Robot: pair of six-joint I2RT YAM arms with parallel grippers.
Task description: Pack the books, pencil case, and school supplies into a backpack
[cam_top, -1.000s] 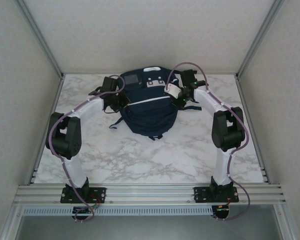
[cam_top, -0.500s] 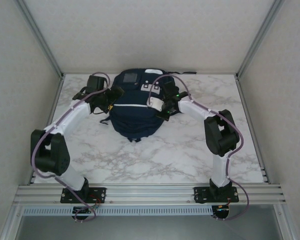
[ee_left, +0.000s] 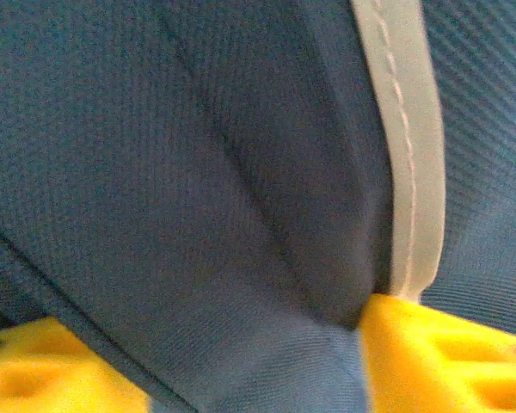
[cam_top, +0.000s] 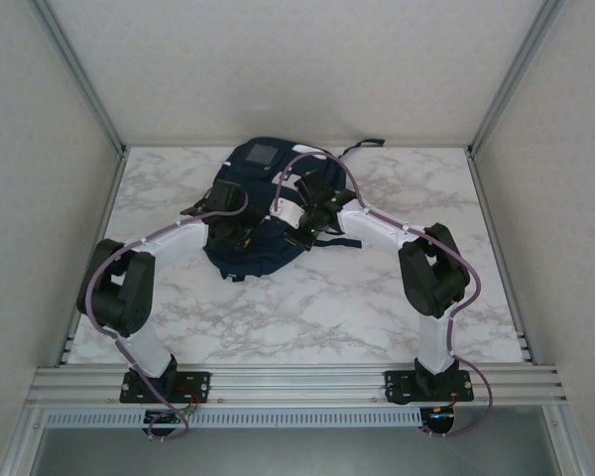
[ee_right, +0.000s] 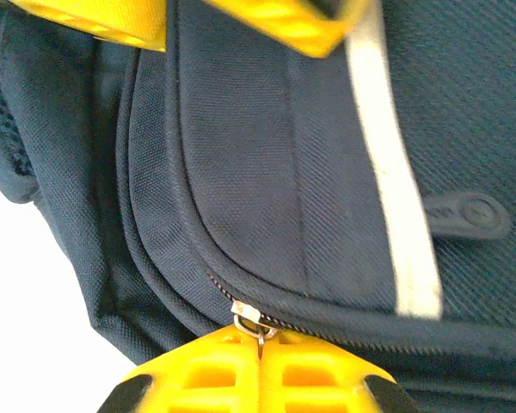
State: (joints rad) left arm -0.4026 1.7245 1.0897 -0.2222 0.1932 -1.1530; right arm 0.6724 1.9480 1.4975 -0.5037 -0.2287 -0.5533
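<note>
The pull (ee_right: 258, 323) should next be drawn outward by my right gripper along the teeth to the zip beyond the white trim stripe (ee_right: 450, 349) and released there.
The navy backpack (cam_top: 246, 250) lies at the back middle of the table with its grey patch (cam_top: 264, 154) at the far end. My left gripper (cam_top: 240, 226) sits on its front, and navy fabric (ee_left: 241, 258) beside a white trim stripe (ee_left: 404, 146) lies loose between the wide-open yellow fingers (ee_left: 447, 353). My right gripper (cam_top: 303, 222) is shut on the small metal zipper pull (ee_right: 258, 323) of the closed zip (ee_right: 344, 320). The left gripper's yellow fingers (ee_right: 310, 26) show at the top of the right wrist view. Books, pencil case and school supplies are out of view.
A dark strap (cam_top: 367, 145) trails off the backpack towards the back wall. Marble tabletop (cam_top: 377, 307) lies bare in front of the bag, between the two arm bases. Metal frame posts stand at the back corners.
The backpack has slid and turned towards the left front. My left gripper moved from the bag's left side onto its front, opened, and stays open against the fabric. The right gripper moved left with the zipper pull.
</note>
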